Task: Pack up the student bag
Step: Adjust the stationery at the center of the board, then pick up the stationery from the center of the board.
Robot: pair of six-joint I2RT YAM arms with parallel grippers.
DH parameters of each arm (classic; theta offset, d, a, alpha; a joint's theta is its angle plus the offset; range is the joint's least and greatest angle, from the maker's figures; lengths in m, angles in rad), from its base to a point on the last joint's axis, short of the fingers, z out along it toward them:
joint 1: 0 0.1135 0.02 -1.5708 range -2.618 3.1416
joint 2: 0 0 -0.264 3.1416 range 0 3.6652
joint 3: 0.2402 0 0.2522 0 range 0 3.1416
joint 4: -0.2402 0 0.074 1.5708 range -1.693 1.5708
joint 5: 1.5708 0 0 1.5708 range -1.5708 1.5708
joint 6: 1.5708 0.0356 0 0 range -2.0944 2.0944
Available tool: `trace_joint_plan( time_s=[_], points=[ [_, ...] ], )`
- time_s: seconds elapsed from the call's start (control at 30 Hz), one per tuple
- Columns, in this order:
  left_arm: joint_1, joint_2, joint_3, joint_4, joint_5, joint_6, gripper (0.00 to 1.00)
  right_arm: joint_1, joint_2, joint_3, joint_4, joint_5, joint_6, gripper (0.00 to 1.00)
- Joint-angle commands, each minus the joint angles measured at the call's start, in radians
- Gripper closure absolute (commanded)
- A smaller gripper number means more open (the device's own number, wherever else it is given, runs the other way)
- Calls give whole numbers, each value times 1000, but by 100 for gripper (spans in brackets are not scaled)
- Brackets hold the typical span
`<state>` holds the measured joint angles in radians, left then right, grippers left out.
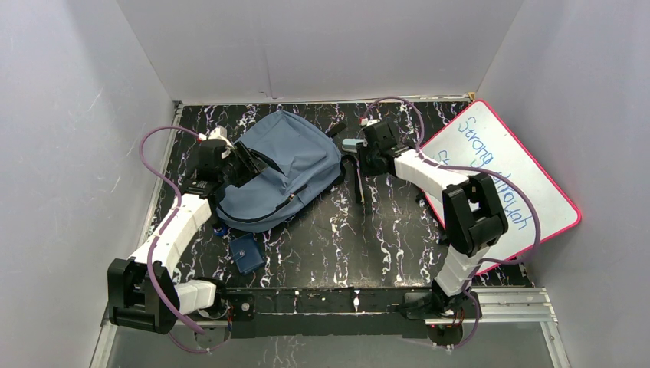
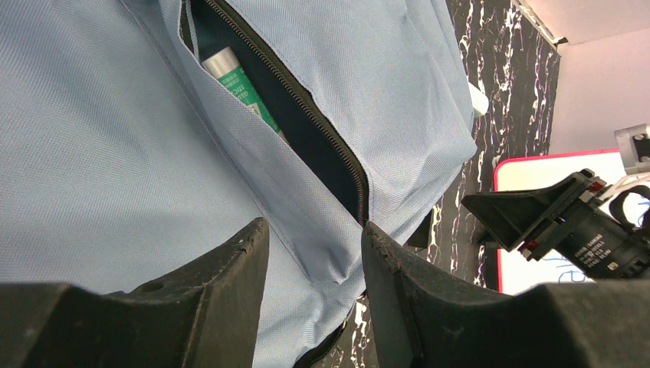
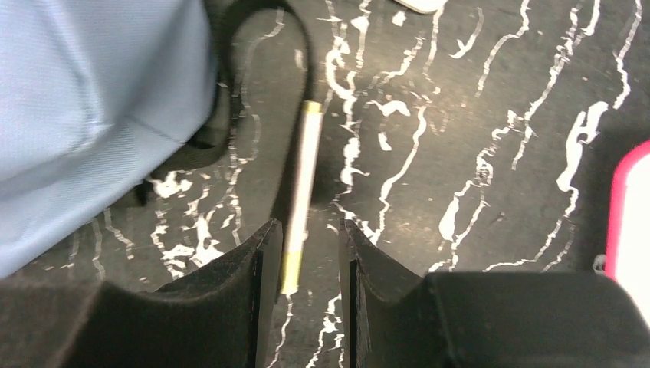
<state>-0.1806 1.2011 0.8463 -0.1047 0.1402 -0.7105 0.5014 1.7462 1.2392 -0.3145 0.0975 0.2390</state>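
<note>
The right gripper will go down next and close on the near half of the slim white pen, as that part of the pen is below and between the gripper's open fingers.
The student bag (image 1: 280, 169), slate-blue with black zippers, lies at the back left of the table. My left gripper (image 1: 230, 157) is at its left edge. In the left wrist view my left gripper (image 2: 314, 226) is part open above a puckered fold of the bag (image 2: 100, 138) just below its gaping pocket, where a green-and-white tube (image 2: 241, 84) shows. My right gripper (image 1: 360, 162) hovers right of the bag. Seen from the right wrist, my right gripper (image 3: 306, 224) is open over a slim white pen (image 3: 303, 176) with yellow ends, which runs between the fingers close to the left one, beside a black strap (image 3: 305, 54).
A pink-edged whiteboard (image 1: 498, 176) with blue writing leans at the right. A small dark-blue pouch (image 1: 247, 253) lies in front of the bag. A light-blue item (image 1: 352, 143) sits behind the right gripper. White walls close in on three sides.
</note>
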Motion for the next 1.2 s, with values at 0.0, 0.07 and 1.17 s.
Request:
trace_joint_plan(
  time_s=[0.0, 0.07, 1.17],
  points=[
    [-5, -12, 24, 14, 5, 1, 54, -8, 37, 50, -41, 135, 16, 59],
    [-5, -10, 26, 13, 8, 3, 54, -8, 57, 62, -53, 118, 10, 59],
    [-5, -20, 8, 8, -3, 7, 54, -9, 175, 104, -67, -40, 4, 56]
  ],
)
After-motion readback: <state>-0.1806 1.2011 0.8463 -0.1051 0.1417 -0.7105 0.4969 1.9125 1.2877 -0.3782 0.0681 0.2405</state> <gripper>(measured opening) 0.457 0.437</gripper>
